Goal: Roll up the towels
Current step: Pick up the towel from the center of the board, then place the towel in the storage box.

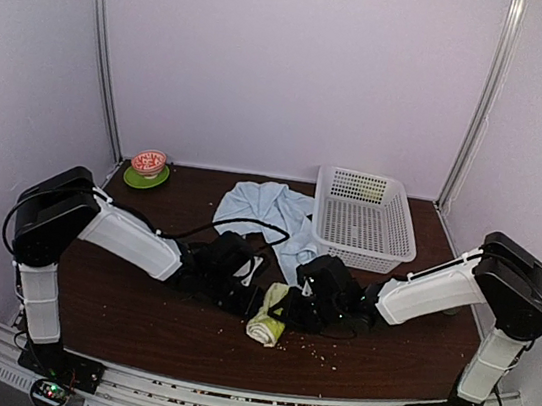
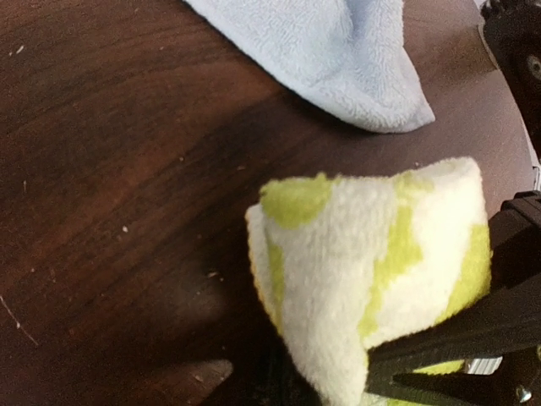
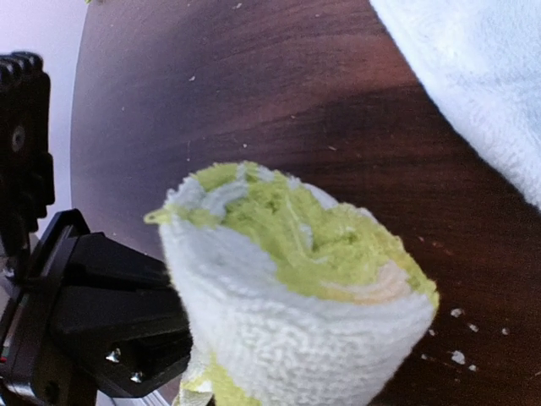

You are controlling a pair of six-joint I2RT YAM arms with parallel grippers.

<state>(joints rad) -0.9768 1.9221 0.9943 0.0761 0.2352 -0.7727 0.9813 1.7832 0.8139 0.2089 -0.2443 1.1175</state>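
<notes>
The white basket (image 1: 346, 223) stands outward of the robot's right gripper, so that gripper will next lift the roll, carry it outward, lower it into the basket and let go of it.
The yellow-green towel (image 1: 267, 322) is a tight roll at the table's middle front, held between my two grippers. My left gripper (image 1: 256, 297) grips its left side. In the left wrist view the roll (image 2: 372, 262) fills the jaws (image 2: 287, 381), with one fingertip (image 2: 199, 374) showing beside it. My right gripper (image 1: 292, 309) grips its right side. In the right wrist view the roll's spiral end (image 3: 296, 271) covers the jaws (image 3: 279, 338), and the gripper's black fingers show at the left beside it. The light-blue towel (image 1: 265, 207) lies crumpled behind them; it also shows in the left wrist view (image 2: 338, 51) and the right wrist view (image 3: 482, 76).
A white plastic basket (image 1: 364, 221) stands at the back right, touching the blue towel's edge. A small red bowl on a green saucer (image 1: 149, 162) sits at the back left. Crumbs dot the dark wooden table (image 1: 134, 315) near the roll.
</notes>
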